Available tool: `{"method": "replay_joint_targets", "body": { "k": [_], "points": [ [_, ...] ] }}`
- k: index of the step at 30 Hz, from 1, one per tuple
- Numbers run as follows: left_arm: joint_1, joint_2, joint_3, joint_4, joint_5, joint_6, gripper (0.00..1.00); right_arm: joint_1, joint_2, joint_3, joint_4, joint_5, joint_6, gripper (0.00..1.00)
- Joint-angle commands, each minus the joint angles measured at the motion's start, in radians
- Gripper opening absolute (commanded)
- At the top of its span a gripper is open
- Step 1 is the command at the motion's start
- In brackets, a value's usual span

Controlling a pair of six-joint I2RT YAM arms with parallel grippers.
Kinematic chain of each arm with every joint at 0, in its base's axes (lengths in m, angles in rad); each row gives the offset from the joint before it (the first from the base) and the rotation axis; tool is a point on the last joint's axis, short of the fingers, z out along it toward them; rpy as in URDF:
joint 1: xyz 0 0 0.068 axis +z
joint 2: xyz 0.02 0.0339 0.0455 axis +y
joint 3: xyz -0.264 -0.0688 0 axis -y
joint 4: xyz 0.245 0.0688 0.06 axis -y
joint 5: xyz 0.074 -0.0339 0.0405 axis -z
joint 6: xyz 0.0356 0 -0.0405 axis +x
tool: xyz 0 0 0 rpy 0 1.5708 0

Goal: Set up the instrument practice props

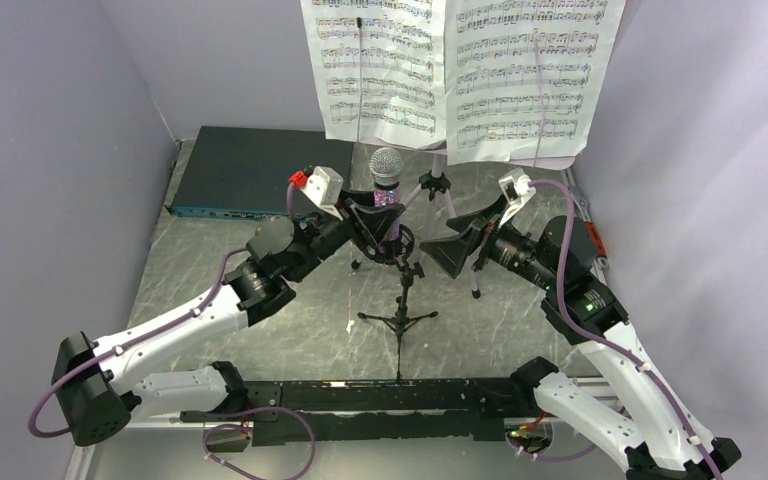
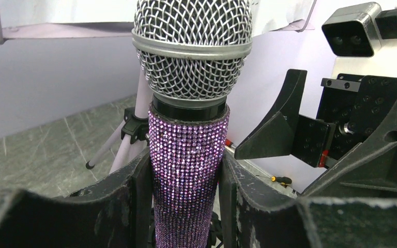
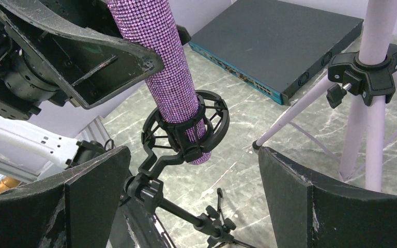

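Observation:
The clip circles only the microphone's lower end, so my left gripper will next go down, slide the microphone's body deeper through the ring clip [image 3: 196, 137] below and let go.
The glittery purple microphone [image 2: 188, 155] stands upright with its mesh head up, and my left gripper [image 2: 186, 173] is shut on its body. In the right wrist view its lower end [image 3: 173, 88] sits through the ring clip [image 3: 196, 137] of the small black tripod mic stand [image 1: 401, 315]. My right gripper [image 3: 196, 206] hangs open just right of the clip, holding nothing. Behind stands the lilac music stand [image 1: 436, 185], with two white sheet-music pages [image 1: 380, 60] [image 1: 525, 70] on it.
A flat dark box with a blue front edge [image 1: 245, 170] lies at the back left. The music stand's lilac legs [image 3: 372, 103] spread close behind both grippers. A small screwdriver [image 2: 281, 180] lies by the right wall. Grey walls close in on both sides.

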Motion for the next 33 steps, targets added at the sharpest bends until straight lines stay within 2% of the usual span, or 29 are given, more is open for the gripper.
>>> {"method": "replay_joint_targets", "body": {
  "k": [1, 10, 15, 20, 29, 33],
  "points": [
    [-0.019, -0.052, -0.017, 0.049, -0.006, -0.055, 0.03, 0.001, -0.004, 0.001, 0.026, -0.001, 0.000, 1.00],
    [-0.028, -0.056, -0.074, 0.056, -0.011, -0.053, 0.04, 0.001, -0.007, -0.009, 0.030, 0.001, 0.006, 1.00],
    [-0.030, -0.045, -0.059, 0.027, 0.009, -0.044, 0.21, 0.000, -0.010, -0.008, 0.028, 0.002, 0.006, 1.00],
    [-0.031, -0.050, -0.048, -0.001, 0.012, -0.033, 0.32, 0.000, -0.007, -0.010, 0.031, 0.002, 0.006, 1.00],
    [-0.033, -0.062, -0.046, -0.023, 0.003, -0.036, 0.64, 0.000, -0.009, -0.013, 0.028, 0.008, 0.002, 1.00],
    [-0.033, -0.069, -0.052, -0.021, -0.001, -0.037, 0.73, 0.000, -0.007, -0.015, 0.030, 0.011, 0.003, 1.00]
  ]
}}
